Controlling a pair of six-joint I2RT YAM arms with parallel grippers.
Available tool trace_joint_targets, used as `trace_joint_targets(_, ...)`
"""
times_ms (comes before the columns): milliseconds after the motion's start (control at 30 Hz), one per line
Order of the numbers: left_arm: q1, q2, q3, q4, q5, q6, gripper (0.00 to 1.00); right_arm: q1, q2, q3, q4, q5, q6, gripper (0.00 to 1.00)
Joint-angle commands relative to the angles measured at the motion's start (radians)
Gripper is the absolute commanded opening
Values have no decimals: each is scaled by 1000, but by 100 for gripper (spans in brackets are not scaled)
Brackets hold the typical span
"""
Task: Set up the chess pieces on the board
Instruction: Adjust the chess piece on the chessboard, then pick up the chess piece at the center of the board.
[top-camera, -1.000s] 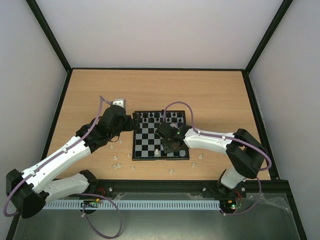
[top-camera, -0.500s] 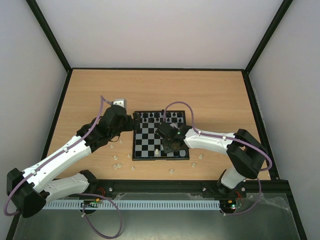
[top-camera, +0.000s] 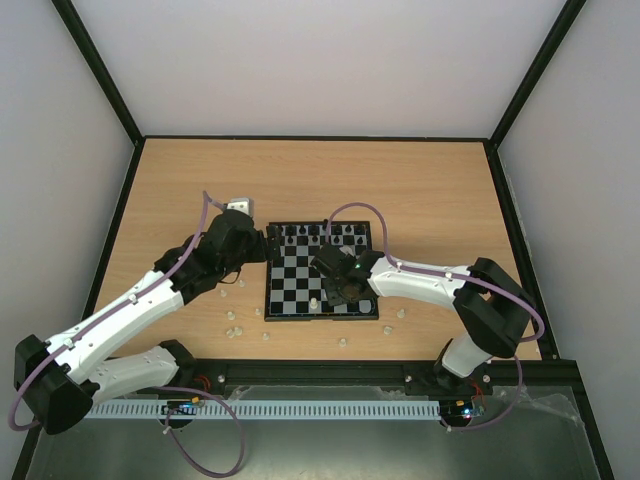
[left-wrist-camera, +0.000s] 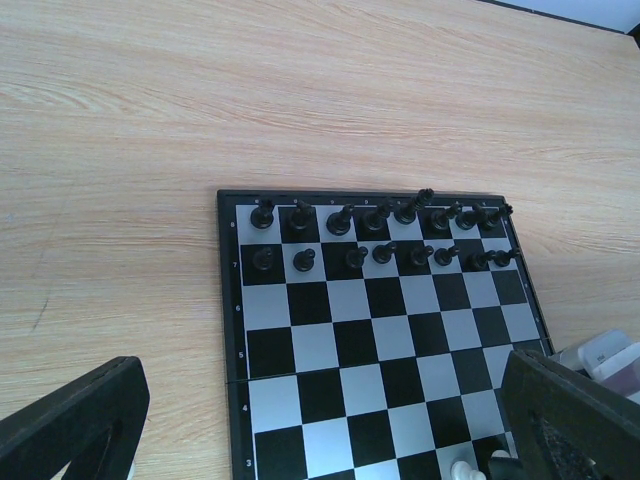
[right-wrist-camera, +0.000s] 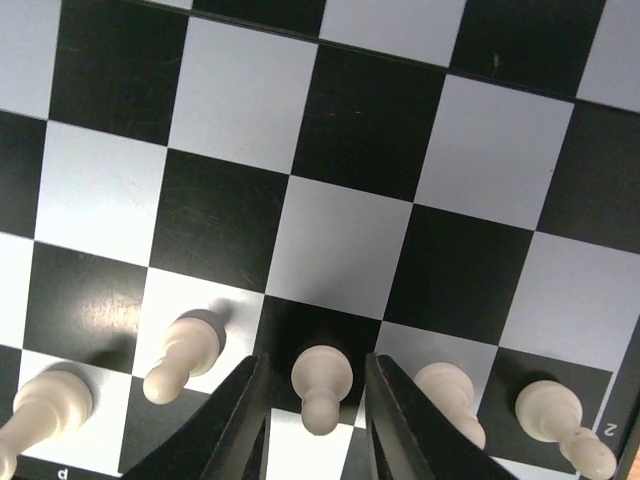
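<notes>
My left gripper should next move back toward the closest loose white pawn (top-camera: 241, 283) and go down, since that pawn is below my gripper and to its left in the top view.
The board (top-camera: 290, 290) lies mid-table with black pieces (top-camera: 320, 235) filling its two far rows. My right gripper (top-camera: 340, 290) hangs over the board's near right part. In the right wrist view it (right-wrist-camera: 318, 425) is open, with a finger on each side of an upright cream-white pawn (right-wrist-camera: 320, 385) and a small gap on both sides. More white pawns (right-wrist-camera: 180, 352) (right-wrist-camera: 450, 392) stand beside it in the same row. My left gripper (top-camera: 262, 245) is open and empty at the board's far left corner. Its fingers (left-wrist-camera: 80, 420) are spread wide above the board (left-wrist-camera: 330, 345).
Several loose white pieces lie on the wood left of the board (top-camera: 232, 316), in front of it (top-camera: 343, 342) and to its right (top-camera: 400, 313). One white pawn (top-camera: 314, 302) stands on the board's near edge. Black frame walls bound the table.
</notes>
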Motion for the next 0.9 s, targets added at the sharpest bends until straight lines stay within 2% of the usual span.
trace_joint_targets(0,4,8,18,-11,-16,-7,100,5,-51,-5,-23,8,-10,29)
trace_joint_targets(133,4,21,34,-39,-31,-10,100,5,-111,-14,-33,16,-16,37)
trace_joint_targets(300,5,38,29,-89,-51,-37,99,6,-219,-36,-42,19,-28,63)
trace_joint_targets(433,5,82,39,-168,-36,-61,99,3,-296,-48,-48,14,-38,96)
trace_joint_targets(467,6,94,43,-191,-35,-65,99,3,-312,-50,-48,11,-39,99)
trace_joint_targets(633,24,135,48,-284,-24,-76,99,3,-370,-89,-20,-25,-84,99)
trace_joint_targets(867,69,242,20,-282,29,-61,100,3,-440,-171,26,-85,-101,98)
